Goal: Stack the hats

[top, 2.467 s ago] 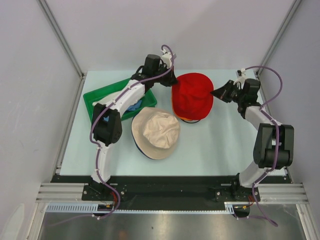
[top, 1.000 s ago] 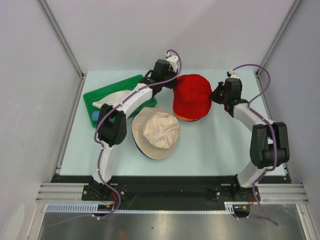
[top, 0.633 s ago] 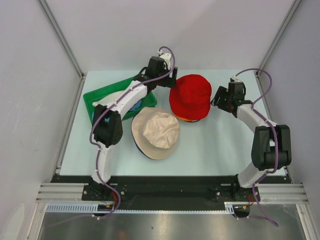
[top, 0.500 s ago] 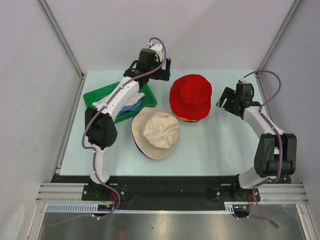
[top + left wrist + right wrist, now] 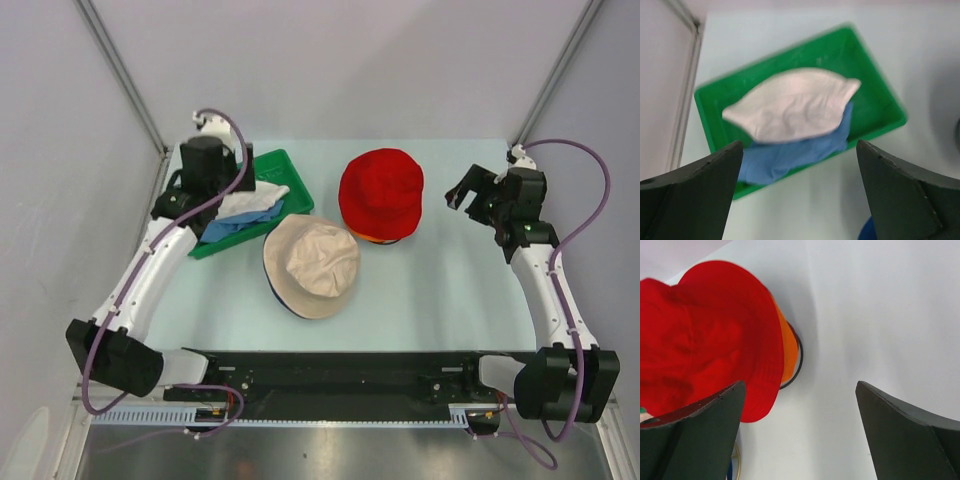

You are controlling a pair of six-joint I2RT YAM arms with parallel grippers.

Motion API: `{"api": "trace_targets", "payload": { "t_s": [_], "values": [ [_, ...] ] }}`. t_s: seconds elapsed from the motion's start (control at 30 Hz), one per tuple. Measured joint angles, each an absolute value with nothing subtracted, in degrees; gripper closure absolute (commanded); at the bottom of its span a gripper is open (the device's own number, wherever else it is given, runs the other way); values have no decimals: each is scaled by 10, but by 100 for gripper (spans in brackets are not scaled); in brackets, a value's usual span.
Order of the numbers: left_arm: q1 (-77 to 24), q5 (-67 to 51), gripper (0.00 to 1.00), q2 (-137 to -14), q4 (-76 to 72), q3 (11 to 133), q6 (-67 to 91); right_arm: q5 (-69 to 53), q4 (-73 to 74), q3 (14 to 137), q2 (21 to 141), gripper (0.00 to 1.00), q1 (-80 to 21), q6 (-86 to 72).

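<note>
The light blue hat (image 5: 232, 224) has its fold sticking out along the tray's near edge, so my left gripper will lower onto it.
A red hat (image 5: 380, 190) (image 5: 705, 335) lies on an orange hat (image 5: 373, 238) (image 5: 788, 352) at the back middle of the table. In front of it a beige hat (image 5: 312, 262) covers a navy hat (image 5: 283, 300) (image 5: 875, 232). A white hat (image 5: 252, 198) (image 5: 790, 105) lies over a light blue hat (image 5: 232, 224) (image 5: 800, 150) in the green tray. My left gripper (image 5: 232, 180) (image 5: 799, 145) hovers open above the tray, holding nothing. To the right of the red hat, and apart from it, my right gripper (image 5: 465, 190) (image 5: 800, 385) is open and holds nothing.
The green tray (image 5: 290, 160) (image 5: 875, 75) stands at the back left. A black wire ring (image 5: 799, 360) shows under the orange hat, and a gold ring (image 5: 735, 465) shows near the beige pile. Grey walls close in the table on three sides.
Both grippers opened and left the red hat's brim. The left arm swung left to above the tray. The right arm drew back to the right. The red hat stayed on the orange one.
</note>
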State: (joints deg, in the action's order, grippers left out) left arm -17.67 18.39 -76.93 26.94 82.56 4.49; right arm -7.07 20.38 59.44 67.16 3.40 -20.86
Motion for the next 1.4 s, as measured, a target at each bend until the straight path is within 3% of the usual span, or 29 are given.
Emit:
{"api": "trace_targets", "payload": {
  "t_s": [0.27, 0.7, 0.8, 0.83, 0.9, 0.93, 0.97, 1.23, 1.4],
  "values": [
    [-132, 169, 0, -758, 280, 600, 38, -118, 207, 585, 672, 3, 34, -209],
    [-129, 185, 0, -873, 245, 618, 4, -136, 216, 581, 656, 3, 34, -209],
    [-129, 198, 24, -908, 244, 641, -2, -136, 223, 581, 641, 4, 34, -209],
    [-128, 204, 46, -921, 244, 651, -3, -135, 225, 581, 637, 3, 34, -209],
    [-127, 217, 68, -947, 247, 672, -5, -135, 228, 581, 629, 3, 34, -209],
    [-127, 223, 91, -956, 246, 679, -5, -135, 230, 581, 627, 3, 34, -209],
    [-126, 231, 99, -966, 248, 689, -13, -135, 233, 581, 623, 4, 34, -209],
    [-123, 253, 100, -952, 270, 708, -14, -139, 255, 585, 601, 3, 34, -205],
    [-123, 228, 100, -823, 305, 724, -1, -147, 259, 623, 597, 3, 5, -204]
  ]
}}
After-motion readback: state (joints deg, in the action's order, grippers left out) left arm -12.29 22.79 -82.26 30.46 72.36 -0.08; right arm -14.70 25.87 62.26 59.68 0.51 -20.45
